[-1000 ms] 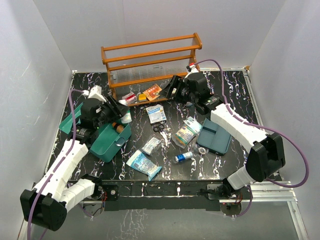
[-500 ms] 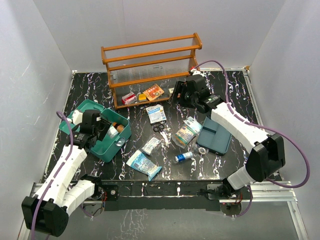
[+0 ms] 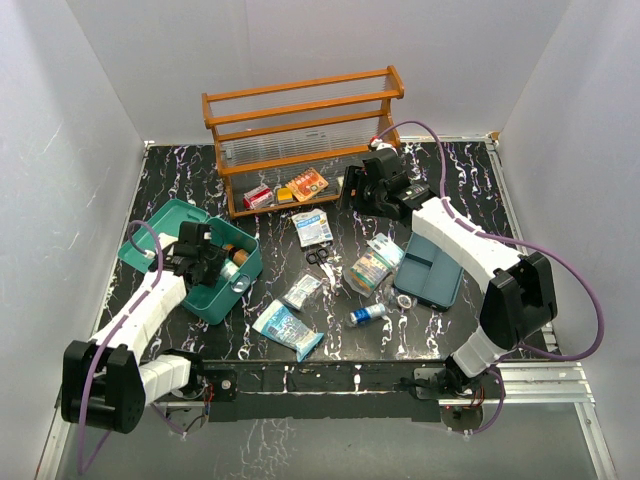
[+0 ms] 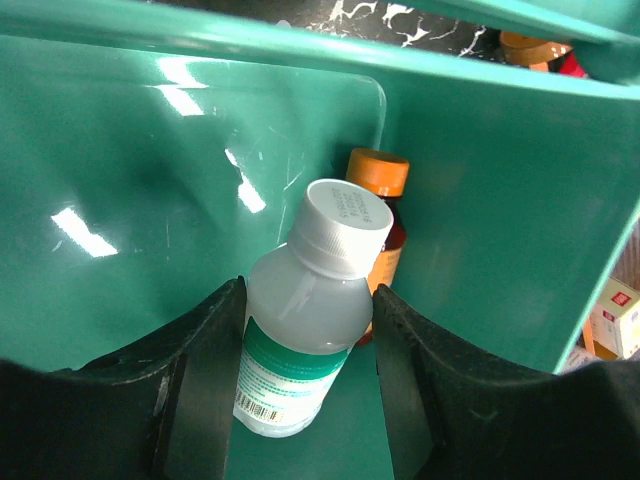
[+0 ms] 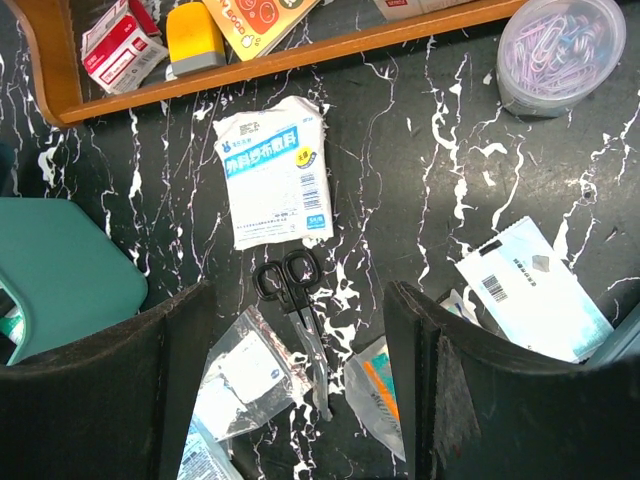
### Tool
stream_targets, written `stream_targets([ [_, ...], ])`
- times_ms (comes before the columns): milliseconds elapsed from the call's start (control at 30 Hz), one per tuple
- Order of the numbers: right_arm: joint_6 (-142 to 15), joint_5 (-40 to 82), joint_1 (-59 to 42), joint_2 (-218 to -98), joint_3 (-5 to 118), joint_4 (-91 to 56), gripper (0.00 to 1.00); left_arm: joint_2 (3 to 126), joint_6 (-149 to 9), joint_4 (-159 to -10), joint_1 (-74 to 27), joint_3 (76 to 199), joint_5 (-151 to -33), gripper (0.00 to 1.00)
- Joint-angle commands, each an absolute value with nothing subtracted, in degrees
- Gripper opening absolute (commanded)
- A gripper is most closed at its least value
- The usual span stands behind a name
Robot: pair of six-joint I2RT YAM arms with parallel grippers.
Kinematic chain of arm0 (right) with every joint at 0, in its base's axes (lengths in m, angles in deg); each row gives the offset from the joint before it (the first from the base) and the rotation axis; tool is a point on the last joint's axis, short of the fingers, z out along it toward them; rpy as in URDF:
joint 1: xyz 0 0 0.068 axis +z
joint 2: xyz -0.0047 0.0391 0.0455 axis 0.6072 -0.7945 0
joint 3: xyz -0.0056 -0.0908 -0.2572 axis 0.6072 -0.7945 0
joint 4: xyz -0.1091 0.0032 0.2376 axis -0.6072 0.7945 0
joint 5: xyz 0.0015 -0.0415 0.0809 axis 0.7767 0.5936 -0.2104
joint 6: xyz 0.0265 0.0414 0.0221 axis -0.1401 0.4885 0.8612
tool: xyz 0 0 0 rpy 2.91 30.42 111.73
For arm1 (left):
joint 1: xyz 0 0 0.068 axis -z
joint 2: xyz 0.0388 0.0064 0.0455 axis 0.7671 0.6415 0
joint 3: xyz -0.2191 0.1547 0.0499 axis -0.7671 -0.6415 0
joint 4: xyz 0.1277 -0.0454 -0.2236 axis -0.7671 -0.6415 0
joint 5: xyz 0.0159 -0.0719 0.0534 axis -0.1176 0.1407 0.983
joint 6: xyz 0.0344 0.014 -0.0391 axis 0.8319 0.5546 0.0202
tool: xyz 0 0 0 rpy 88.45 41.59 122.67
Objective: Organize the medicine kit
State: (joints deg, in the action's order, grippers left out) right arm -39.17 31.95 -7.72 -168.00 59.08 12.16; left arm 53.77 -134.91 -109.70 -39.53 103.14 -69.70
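Observation:
My left gripper lowers the white bottle onto the kit's bottom just below it, beside the orange-capped brown bottle, and releases it there next.
The teal medicine kit [image 3: 215, 300] lies open at the left, its lid [image 3: 150, 235] folded back. My left gripper [image 3: 213, 260] is down inside it. In the left wrist view the gripper [image 4: 308, 295] is shut on a clear white-capped bottle with a green label [image 4: 300, 330], low over the kit's floor [image 4: 130, 200]. An orange-capped brown bottle [image 4: 378, 180] lies in the corner behind it. My right gripper [image 3: 362, 188] is open and empty, hovering in front of the rack. In the right wrist view it [image 5: 300, 292] is above black scissors [image 5: 292, 285].
The wooden rack [image 3: 300, 110] stands at the back with small boxes on its lowest shelf. A gauze packet [image 5: 272, 175], clear pouches [image 5: 245, 380], a blue packet [image 3: 287, 328] and a small vial [image 3: 367, 313] lie mid-table. A blue-grey tray [image 3: 430, 270] sits right. A paper-clip jar [image 5: 560, 50] stands by the rack.
My left arm has swung down and to the front left, bringing the bottle from above the kit's right edge into the kit. My right gripper has shifted slightly left.

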Motion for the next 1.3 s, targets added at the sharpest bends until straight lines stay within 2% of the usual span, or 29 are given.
stream_targets([
  [0,-40.57,33.69,-7.43,-167.70,62.13,11.25,0.65,55.38,-139.41,-109.63,-39.90,103.66,-70.67,0.31],
  [200,-41.13,34.22,-7.44,-168.15,62.38,11.25,0.66,58.17,-142.53,-108.32,-39.93,101.96,-75.15,0.38],
  [367,-40.95,35.79,-7.47,-167.81,62.63,11.07,0.66,57.62,-141.98,-108.69,-39.94,102.70,-74.22,0.51],
  [633,-40.60,37.06,-7.45,-167.39,62.78,11.07,0.66,58.39,-139.03,-111.20,-40.25,104.54,-74.08,0.67],
  [1000,-40.35,38.68,-7.43,-166.10,62.42,11.08,0.65,58.48,-126.06,-115.38,-40.33,114.99,-67.03,0.69],
  [1267,-38.92,39.88,-7.43,-166.03,61.90,11.16,0.65,59.96,-122.35,-119.92,-40.36,115.89,-62.64,0.67],
])
